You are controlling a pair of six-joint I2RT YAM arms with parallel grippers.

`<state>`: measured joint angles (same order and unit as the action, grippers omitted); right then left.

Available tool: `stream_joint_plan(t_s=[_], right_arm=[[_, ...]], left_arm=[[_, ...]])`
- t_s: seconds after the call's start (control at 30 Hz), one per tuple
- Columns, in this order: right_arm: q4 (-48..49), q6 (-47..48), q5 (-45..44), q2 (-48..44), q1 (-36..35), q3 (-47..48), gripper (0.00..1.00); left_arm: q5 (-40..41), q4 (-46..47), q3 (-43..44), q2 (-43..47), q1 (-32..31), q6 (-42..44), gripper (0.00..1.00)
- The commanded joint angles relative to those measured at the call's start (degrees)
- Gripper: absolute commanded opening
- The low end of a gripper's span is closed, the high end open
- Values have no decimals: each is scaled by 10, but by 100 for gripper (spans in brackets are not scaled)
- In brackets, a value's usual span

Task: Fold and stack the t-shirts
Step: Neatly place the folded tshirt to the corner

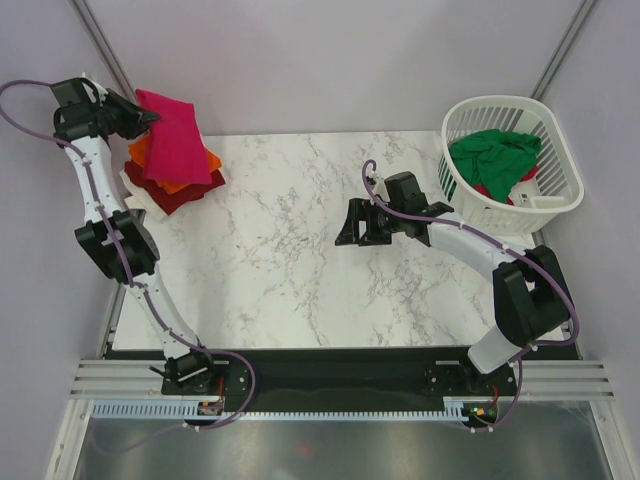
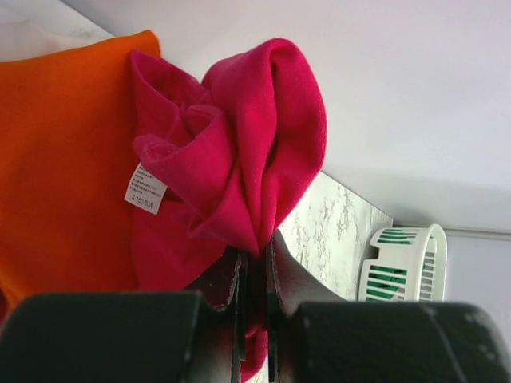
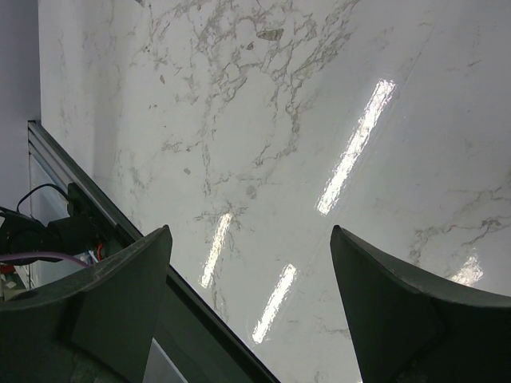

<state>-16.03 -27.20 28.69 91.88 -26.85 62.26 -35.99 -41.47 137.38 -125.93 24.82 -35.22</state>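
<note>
I should turn my left gripper and pull it back next, to the left in the top view, to let go over the stack's bare side (image 2: 64,175), because the crimson shirt (image 2: 239,152) hangs over the stack's far edge.
My left gripper (image 1: 150,118) is shut on the folded crimson-red t-shirt (image 1: 172,135) at the table's far left corner. The shirt lies over a stack of folded tees: orange (image 1: 205,160), dark red (image 1: 190,195) and white (image 1: 135,195). In the left wrist view the crimson shirt (image 2: 239,152) bunches between my closed fingers (image 2: 283,271), with the orange tee (image 2: 64,152) behind it. A green t-shirt (image 1: 493,155) lies crumpled in the white basket (image 1: 560,150). My right gripper (image 1: 345,232) is open and empty above the table's middle; its fingertips (image 3: 160,239) show over bare marble.
The white slatted basket stands at the far right corner and shows in the left wrist view (image 2: 403,263). The marble table (image 1: 300,260) lies between the arms. Grey walls close in at the back and sides; the black base rail (image 1: 330,375) runs along the near edge.
</note>
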Motion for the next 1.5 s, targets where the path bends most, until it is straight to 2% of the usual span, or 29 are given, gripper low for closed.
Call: stream_joint_plan(t_s=[0.0,0.13,0.23,0.57,0.77,0.87,1.0,1.07,1.1,1.13,1.17,1.47], right_arm=[[21,0,15,5,-3,-1,89],[22,1,15,5,-3,-2,89],[21,1,15,6,-3,-2,89],[20,2,19,11,-4,-3,89],[16,3,20,17,-4,0,89],[14,5,18,19,-4,1,89],[11,6,18,23,-4,2,89],[11,6,19,23,-4,4,89],[11,5,21,22,-4,5,89],[12,5,22,21,-4,4,89],[12,4,22,19,-4,5,89],[22,-4,31,1,-8,2,89]], left_arm=[[-4,16,-7,-24,28,12,2],[30,15,-65,-30,60,23,2],[113,14,-102,-15,72,52,3],[288,-13,-115,-83,89,84,8],[282,-49,-68,-179,104,91,34],[266,-55,-62,-194,113,85,39],[232,-55,-48,-182,124,71,68],[234,-55,-47,-168,128,66,79],[240,-56,-51,-148,131,59,89],[246,-56,-56,-136,134,53,91],[250,-56,-65,-124,140,49,99],[319,-55,-215,68,205,5,100]])
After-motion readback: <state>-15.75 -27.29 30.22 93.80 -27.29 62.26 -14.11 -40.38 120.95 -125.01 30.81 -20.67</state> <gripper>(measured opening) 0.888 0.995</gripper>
